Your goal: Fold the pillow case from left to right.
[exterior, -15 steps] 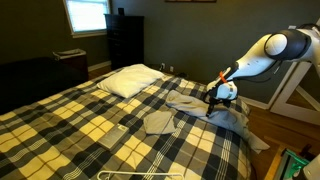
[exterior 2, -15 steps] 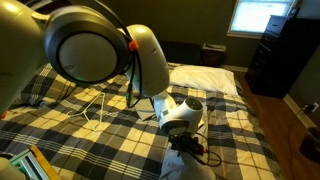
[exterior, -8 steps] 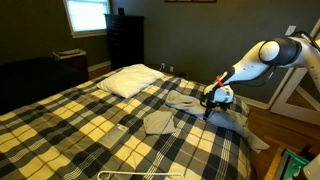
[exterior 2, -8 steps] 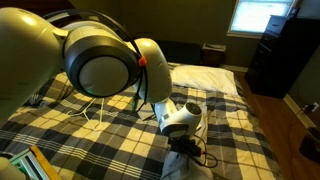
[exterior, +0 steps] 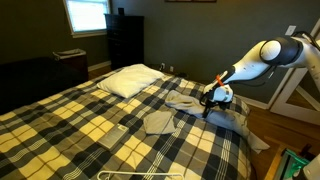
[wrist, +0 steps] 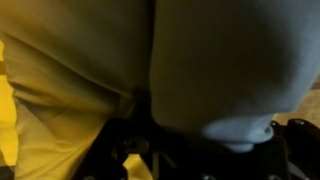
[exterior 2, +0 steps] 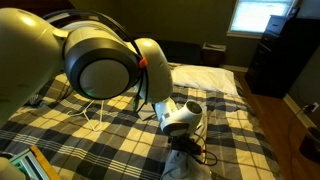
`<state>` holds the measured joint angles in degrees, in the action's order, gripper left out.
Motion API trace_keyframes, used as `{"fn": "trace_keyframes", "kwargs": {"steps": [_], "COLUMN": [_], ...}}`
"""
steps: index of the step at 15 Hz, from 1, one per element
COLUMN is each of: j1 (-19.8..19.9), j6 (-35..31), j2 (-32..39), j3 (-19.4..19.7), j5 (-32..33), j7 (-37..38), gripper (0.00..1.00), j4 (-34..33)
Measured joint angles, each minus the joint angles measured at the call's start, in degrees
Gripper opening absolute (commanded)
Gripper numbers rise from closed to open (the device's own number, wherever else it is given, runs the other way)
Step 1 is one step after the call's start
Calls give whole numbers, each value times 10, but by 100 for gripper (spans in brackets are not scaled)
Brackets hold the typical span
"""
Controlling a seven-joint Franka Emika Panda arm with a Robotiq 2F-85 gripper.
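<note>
The bunched pillow case goes mostly sideways over the bedspread next toward the flat grey patch of cloth point(exterior: 159, 122), which lies to the side of it. Then my gripper releases it.
The pillow case point(exterior: 160, 122) is a wrinkled pale grey cloth lying bunched across the right side of the bed, partly hanging off the edge. My gripper point(exterior: 211, 108) points down and presses into its right half, close to the bed's edge. In an exterior view the gripper point(exterior 2: 187, 148) stands on a bunched part of the pillow case point(exterior 2: 180, 168) at the bottom of the frame. The wrist view is filled by dim folds of the pillow case point(wrist: 220, 60). The jaws there are lost in the dark at the lower edge, and how wide they stand does not show.
The plaid bedspread point(exterior: 90, 125) covers the bed. A plump white pillow point(exterior: 130, 80) lies at its head. A thin white wire frame point(exterior 2: 95, 105) rests on the bedspread. A black dresser point(exterior: 125, 38) stands by the window, and a white frame point(exterior: 295, 95) stands beside the arm.
Over the first half second the arm's elbow dropped and shifted, sinking the gripper onto the cloth. Since then the jaws have been closing.
</note>
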<state>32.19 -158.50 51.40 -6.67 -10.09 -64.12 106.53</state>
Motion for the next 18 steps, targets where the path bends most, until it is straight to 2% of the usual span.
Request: {"fn": "trace_keyframes", "kwargs": {"steps": [2, 6, 10, 11, 13, 14, 17, 18], "j1": [26, 86, 108, 104, 89, 86, 81, 75], "j6": [26, 78, 130, 157, 161, 161, 151, 116], "j2": [-2, -16, -29, -29, -30, -30, -30, -30], "j3": [-35, -140, -230, -241, -234, -229, -218, -215], "j5": [-5, -46, -107, -115, -123, -124, -136, -147], "j7": [-13, -61, -121, -129, -130, -130, -135, -136], "gripper": [18, 17, 17, 42, 42, 17, 17, 17], "j4": [0, 6, 16, 15, 14, 13, 13, 17]}}
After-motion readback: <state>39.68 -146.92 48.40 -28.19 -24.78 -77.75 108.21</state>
